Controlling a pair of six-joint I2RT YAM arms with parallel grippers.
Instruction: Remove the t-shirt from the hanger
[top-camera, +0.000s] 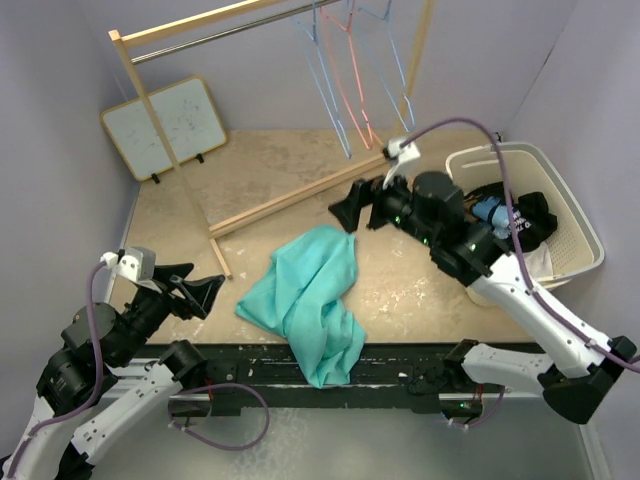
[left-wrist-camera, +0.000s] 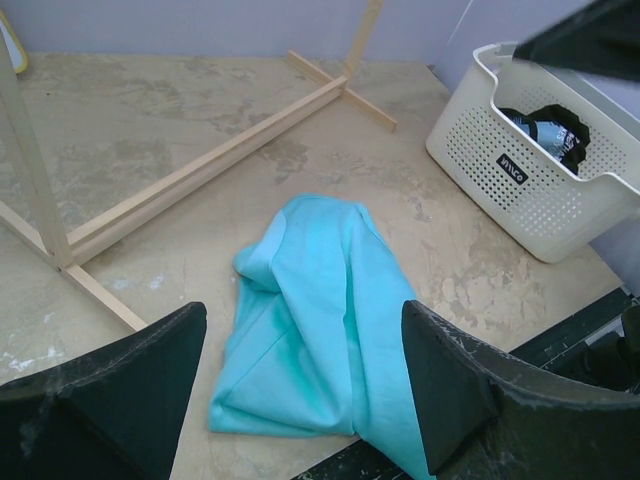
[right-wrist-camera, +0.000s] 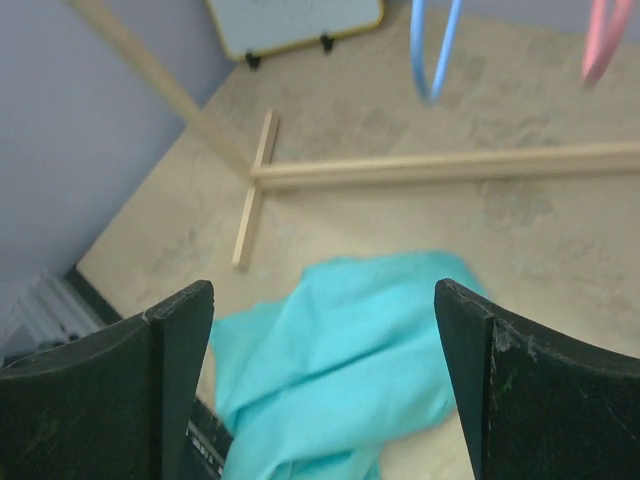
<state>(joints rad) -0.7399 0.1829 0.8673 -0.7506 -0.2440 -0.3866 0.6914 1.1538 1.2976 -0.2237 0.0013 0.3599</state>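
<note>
I should bring my right gripper's open fingers back and down onto the fold in the teal t-shirt's middle (top-camera: 304, 291) (right-wrist-camera: 330, 378) next, because it lies below my right gripper, nearer the base.
The teal t-shirt (top-camera: 305, 295) lies crumpled on the table, off any hanger, with its lower end draped over the near edge. It also fills the middle of the left wrist view (left-wrist-camera: 320, 310) and the right wrist view (right-wrist-camera: 360, 350). Bare blue (top-camera: 330, 95) and pink (top-camera: 355, 95) hangers hang from the rack rail at the back. My left gripper (top-camera: 200, 283) (left-wrist-camera: 303, 340) hovers open to the left of the shirt, empty. My right gripper (top-camera: 365, 208) (right-wrist-camera: 322, 300) is open above the shirt's far end with nothing between its fingers.
The wooden rack's base bars (top-camera: 290, 200) cross the table behind the shirt, with an upright post (top-camera: 165, 150) at the left. A cream perforated basket (top-camera: 580, 235) holding dark items stands at the right. A small whiteboard (top-camera: 165, 125) leans at the back left.
</note>
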